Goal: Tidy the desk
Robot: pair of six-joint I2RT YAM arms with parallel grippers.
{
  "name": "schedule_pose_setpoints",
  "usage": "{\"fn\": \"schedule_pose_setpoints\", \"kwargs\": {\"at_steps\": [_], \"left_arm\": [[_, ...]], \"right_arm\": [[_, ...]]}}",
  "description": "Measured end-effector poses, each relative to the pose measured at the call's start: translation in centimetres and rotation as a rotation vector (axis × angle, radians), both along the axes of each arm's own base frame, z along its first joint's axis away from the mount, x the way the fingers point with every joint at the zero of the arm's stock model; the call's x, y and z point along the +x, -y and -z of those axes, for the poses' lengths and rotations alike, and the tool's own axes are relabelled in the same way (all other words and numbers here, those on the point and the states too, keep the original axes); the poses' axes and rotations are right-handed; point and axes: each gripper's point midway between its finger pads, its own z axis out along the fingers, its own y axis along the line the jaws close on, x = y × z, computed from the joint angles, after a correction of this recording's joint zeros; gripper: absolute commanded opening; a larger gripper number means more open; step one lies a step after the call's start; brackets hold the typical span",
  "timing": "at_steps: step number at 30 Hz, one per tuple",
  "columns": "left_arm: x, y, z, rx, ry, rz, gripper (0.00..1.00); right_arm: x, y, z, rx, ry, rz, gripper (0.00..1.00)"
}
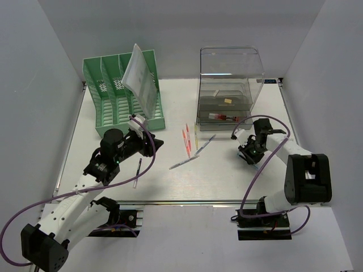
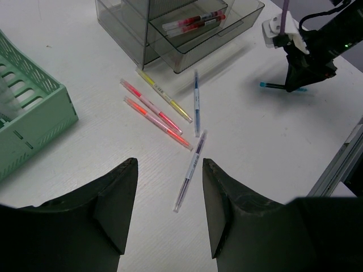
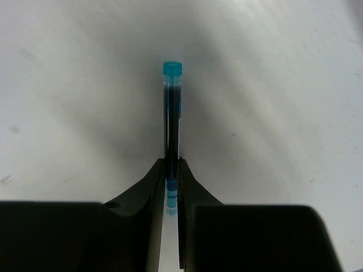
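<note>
My right gripper is about to lift the teal-capped blue pen, carry it outward and lower it into the open lower drawer (image 1: 220,122). It will release the pen there, because pens are already inside.
The white desk (image 1: 227,178) has several pens lying loose in its middle. My left gripper (image 2: 169,164) is open and empty, hovering above a clear purple pen (image 2: 190,170). Beyond that pen lie a blue pen (image 2: 196,102), two red-orange highlighters (image 2: 159,120) and a yellow one (image 2: 164,95). My right gripper (image 3: 172,164) is shut on a teal-capped blue pen (image 3: 172,107), with the cap pointing away from the jaws. It holds the pen low over the desk at the right (image 1: 252,157).
A green slotted file rack (image 1: 122,93) holding a leaning booklet (image 1: 140,76) stands at the back left. A clear drawer box (image 1: 227,90) stands at the back centre, its lower drawer open with pens (image 2: 190,22) inside. Another pen (image 1: 137,173) lies beside the left arm.
</note>
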Motion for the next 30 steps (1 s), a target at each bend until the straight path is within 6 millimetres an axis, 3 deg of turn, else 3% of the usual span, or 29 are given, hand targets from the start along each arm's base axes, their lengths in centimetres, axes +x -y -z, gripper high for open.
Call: {"fn": "schedule_pose_setpoints", "kwargs": {"at_steps": [3, 6, 12, 16, 23, 30], "left_arm": [[0.0, 0.0, 0.1, 0.001, -0.003, 0.000, 0.59], [0.0, 0.0, 0.1, 0.002, -0.003, 0.000, 0.59], [0.1, 0.0, 0.2, 0.006, -0.004, 0.000, 0.59], [0.3, 0.1, 0.8, 0.018, -0.017, 0.002, 0.59], [0.7, 0.3, 2.1, 0.045, -0.047, 0.004, 0.59], [0.8, 0.3, 2.5, 0.056, -0.055, 0.006, 0.59]], "right_arm": [[-1.5, -0.9, -1.2, 0.049, -0.017, -0.069, 0.04], [-1.7, -2.2, -4.1, 0.095, 0.024, -0.165, 0.04], [2.5, -5.7, -12.9, 0.164, 0.300, -0.330, 0.05], [4.9, -8.3, -16.5, 0.178, 0.440, -0.417, 0.06], [9.0, -11.7, -18.3, 0.158, 0.513, -0.482, 0.06], [10.4, -12.9, -18.5, 0.128, 0.533, -0.493, 0.04]]}}
